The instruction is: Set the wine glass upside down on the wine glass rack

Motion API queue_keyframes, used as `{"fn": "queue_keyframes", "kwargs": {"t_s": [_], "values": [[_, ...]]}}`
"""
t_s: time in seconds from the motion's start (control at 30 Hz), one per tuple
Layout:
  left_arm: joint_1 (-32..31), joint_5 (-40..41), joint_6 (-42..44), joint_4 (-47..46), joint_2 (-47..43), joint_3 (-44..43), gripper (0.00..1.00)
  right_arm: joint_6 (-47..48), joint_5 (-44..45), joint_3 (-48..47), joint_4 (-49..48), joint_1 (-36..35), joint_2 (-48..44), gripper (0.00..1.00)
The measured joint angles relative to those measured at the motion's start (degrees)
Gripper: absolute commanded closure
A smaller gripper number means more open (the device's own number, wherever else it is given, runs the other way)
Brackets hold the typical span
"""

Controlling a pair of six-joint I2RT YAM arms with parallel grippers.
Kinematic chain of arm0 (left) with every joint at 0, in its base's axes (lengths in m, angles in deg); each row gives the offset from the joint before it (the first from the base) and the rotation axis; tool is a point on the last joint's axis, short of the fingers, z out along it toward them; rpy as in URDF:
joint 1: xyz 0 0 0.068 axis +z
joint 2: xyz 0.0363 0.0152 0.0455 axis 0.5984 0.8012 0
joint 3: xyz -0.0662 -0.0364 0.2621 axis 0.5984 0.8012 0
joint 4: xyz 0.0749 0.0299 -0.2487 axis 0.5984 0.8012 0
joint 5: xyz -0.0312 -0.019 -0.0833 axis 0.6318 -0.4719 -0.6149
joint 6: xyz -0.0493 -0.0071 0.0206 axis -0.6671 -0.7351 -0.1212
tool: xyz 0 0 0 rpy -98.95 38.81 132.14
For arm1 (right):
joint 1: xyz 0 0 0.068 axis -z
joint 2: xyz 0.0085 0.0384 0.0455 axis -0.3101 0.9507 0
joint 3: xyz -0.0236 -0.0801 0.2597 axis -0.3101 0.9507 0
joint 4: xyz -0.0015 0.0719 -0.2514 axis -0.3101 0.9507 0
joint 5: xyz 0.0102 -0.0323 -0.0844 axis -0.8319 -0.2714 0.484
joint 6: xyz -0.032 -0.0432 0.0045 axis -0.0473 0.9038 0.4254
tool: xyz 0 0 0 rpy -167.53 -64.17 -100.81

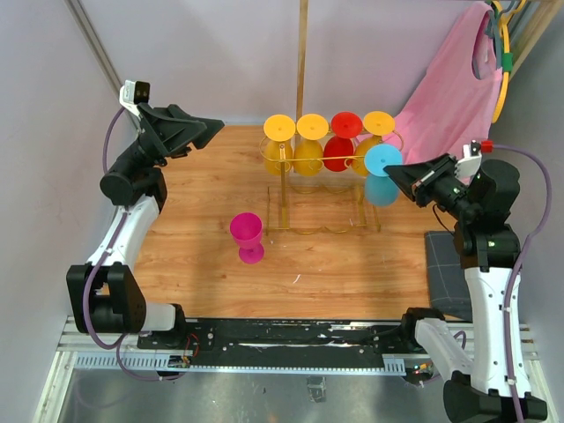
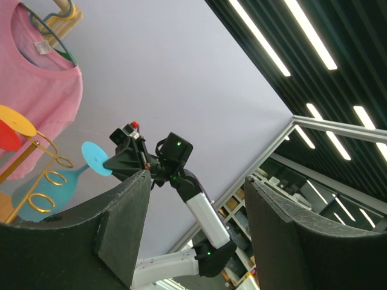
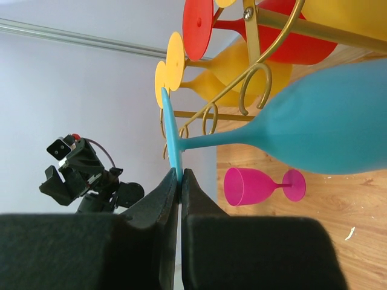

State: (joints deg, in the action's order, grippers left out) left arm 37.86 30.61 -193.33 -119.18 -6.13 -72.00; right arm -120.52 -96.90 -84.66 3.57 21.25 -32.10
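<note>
The blue foot is still above the gold wire, so my right gripper will lower and shift it outward onto the rack's end loop (image 3: 256, 90).
My right gripper (image 1: 398, 173) is shut on the round foot of a blue wine glass (image 1: 382, 174), held upside down at the right end of the gold wire rack (image 1: 322, 196). In the right wrist view the fingers (image 3: 180, 182) pinch the foot's edge, and the blue bowl (image 3: 320, 121) hangs beside a gold loop (image 3: 253, 84). Several yellow and red glasses (image 1: 309, 145) hang upside down on the rack. A magenta glass (image 1: 248, 235) stands upright on the wooden table. My left gripper (image 1: 211, 129) is open and empty, raised at the back left.
A pink shirt (image 1: 454, 92) hangs at the back right behind the rack. A thin wooden pole (image 1: 302, 53) rises behind the rack. A dark pad (image 1: 442, 264) lies at the table's right edge.
</note>
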Motion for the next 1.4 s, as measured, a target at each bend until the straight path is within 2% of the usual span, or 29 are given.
{"fn": "queue_keyframes", "kwargs": {"t_s": [0.53, 1.4], "values": [[0.0, -0.2, 0.02, 0.22, 0.02, 0.0, 0.33, -0.85, 0.13, 4.46, -3.54, 2.75, 0.57, 0.99], [0.0, -0.39, 0.61, 1.14, 0.02, 0.0, 0.33, -0.5, 0.24, 5.88, -10.56, 4.68, 5.6, 0.99]]}}
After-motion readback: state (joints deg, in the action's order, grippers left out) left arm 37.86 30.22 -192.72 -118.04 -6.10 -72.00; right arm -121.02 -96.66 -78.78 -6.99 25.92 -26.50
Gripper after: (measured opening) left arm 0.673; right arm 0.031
